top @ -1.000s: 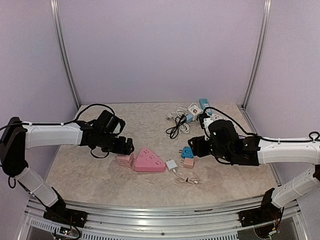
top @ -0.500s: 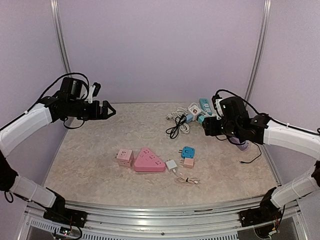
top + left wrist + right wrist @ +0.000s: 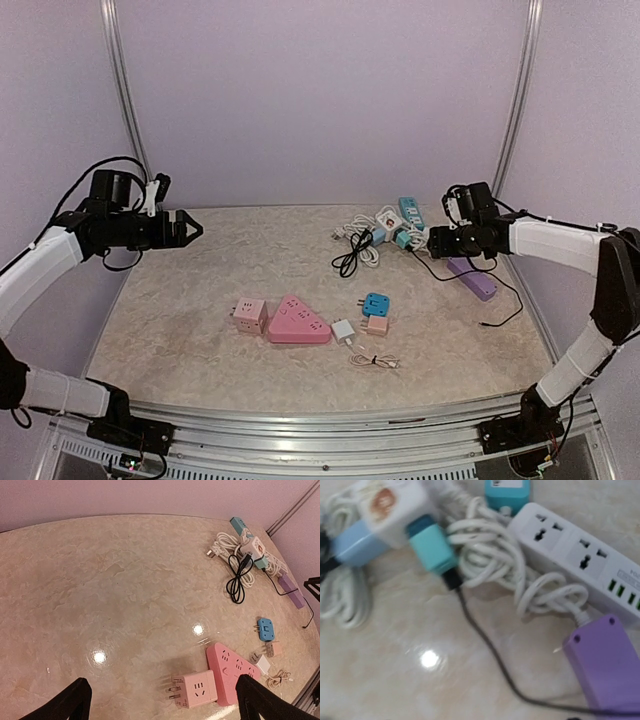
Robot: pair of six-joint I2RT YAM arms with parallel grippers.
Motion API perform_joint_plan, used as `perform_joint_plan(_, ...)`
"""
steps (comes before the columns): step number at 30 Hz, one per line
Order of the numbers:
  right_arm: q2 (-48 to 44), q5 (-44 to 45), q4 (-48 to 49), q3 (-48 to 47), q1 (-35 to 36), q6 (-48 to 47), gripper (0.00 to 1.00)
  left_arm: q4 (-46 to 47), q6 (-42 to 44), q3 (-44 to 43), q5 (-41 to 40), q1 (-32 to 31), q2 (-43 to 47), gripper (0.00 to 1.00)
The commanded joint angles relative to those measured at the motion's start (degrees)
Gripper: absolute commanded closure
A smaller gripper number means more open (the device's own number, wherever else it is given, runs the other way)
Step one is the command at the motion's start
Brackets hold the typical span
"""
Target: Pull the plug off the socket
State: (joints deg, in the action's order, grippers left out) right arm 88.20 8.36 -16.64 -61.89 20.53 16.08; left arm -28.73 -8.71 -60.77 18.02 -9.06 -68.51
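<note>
The robot's open right gripper will lower outward onto the loops of the coiled white cord beside the white power strip, since the cord lies below and outward of it.
A pink cube plug [image 3: 250, 315] lies on the table beside a pink triangular socket [image 3: 297, 322]. Its prongs are bare and point away from the socket in the left wrist view [image 3: 197, 690]. The socket also shows in that view [image 3: 232, 672]. My left gripper [image 3: 190, 231] is open and empty, raised high at the far left, well away from both. My right gripper [image 3: 430, 241] hovers at the back right over a teal plug [image 3: 432, 545] and a white power strip [image 3: 580, 555]. It holds nothing, and its jaws look parted.
A blue adapter [image 3: 375, 303], a small pink plug [image 3: 377, 324], a white charger [image 3: 343, 330] and a coiled cable [image 3: 375, 360] lie right of the socket. A purple power strip [image 3: 470, 278] with a black cable [image 3: 490, 655] lies at the right. Coiled white and black cords [image 3: 355, 245] lie at the back.
Both arms have moved away from the table's middle. The left went up and back to the left from the pink cube. The right went back to the right from the blue adapter.
</note>
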Motion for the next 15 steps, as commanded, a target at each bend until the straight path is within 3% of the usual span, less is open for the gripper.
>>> perform_joint_plan(1,6.1,-6.6,2.9,-4.6,-4.8,-1.0,0.28,1.5,1.4,0.9,-0.4,0.3,1.5,0.01)
perform_joint_plan(15,25.5,-5.4,-1.1,-21.9,-9.6,-6.7,0.37,1.4,2.0,1.2,-2.1,0.4,2.1,0.01)
